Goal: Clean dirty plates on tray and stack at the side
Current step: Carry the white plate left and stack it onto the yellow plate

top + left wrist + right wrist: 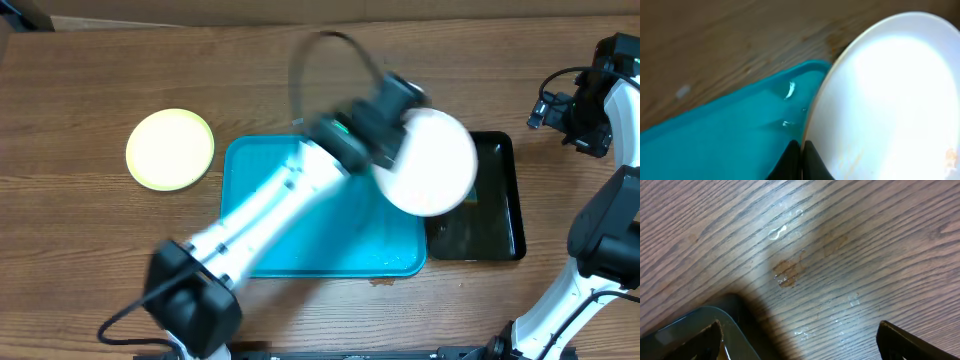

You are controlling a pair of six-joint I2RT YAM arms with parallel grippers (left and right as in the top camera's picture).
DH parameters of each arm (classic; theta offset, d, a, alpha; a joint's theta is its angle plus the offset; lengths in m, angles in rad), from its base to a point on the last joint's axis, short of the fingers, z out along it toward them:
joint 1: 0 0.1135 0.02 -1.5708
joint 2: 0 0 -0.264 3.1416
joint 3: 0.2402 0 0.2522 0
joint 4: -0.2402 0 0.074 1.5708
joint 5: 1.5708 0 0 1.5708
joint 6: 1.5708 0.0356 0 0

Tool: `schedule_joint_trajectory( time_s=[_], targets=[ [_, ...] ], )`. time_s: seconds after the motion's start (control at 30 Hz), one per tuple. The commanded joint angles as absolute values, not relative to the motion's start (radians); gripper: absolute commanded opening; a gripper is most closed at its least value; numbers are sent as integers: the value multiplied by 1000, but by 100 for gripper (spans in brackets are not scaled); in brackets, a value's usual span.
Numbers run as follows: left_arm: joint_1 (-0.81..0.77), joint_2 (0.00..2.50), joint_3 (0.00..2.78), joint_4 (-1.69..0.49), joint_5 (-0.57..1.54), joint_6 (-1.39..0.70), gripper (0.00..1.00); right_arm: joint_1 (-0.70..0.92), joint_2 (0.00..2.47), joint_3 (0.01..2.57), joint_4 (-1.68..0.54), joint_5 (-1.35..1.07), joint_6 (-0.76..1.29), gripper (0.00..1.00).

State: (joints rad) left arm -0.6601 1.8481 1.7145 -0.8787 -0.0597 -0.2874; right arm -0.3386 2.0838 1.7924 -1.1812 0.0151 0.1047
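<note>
The pale yellow plate beside the tray [170, 150] lies uncovered, so my left gripper will next swing left in the overhead view, down onto it, and release.
My left gripper [386, 152] is shut on the rim of a white plate [432, 160] and holds it up over the right end of the turquoise tray [350, 240]. In the left wrist view the fingertips [801, 146] pinch the plate's [890, 100] edge, which carries faint orange smears, with the tray [730, 140] below. A pale yellow plate [170, 149] lies on the table left of the tray. My right gripper [568, 122] hangs open and empty at the far right [800, 345].
A narrow black tray [495, 215] sits against the turquoise tray's right side, partly under the held plate; its corner [700, 325] shows by my right fingers. A brown stain [787, 272] and water drops mark the wood there.
</note>
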Motion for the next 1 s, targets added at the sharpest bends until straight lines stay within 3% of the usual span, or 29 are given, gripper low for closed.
schedule_joint_trajectory(
  time_s=[0.0,0.23,0.5,0.7,0.97],
  targets=[
    [-455,1844,1736,-939,269,-330,4,-337,2051,1811,-1179,22,109,100],
    [-35,1844,1736,-1100,264,-291,4,-337,2051,1811,-1179,22,109,100],
    [328,1844,1733,-1145,207,-284,4,-337,2051,1811,-1179,22,109,100],
    [470,1844,1649,-1008,145,-343,4,-337,2051,1811,-1179,22,109,100],
    [484,1844,1478,-832,48,-345,4,-337,2051,1811,-1179,22,109,100]
  ],
)
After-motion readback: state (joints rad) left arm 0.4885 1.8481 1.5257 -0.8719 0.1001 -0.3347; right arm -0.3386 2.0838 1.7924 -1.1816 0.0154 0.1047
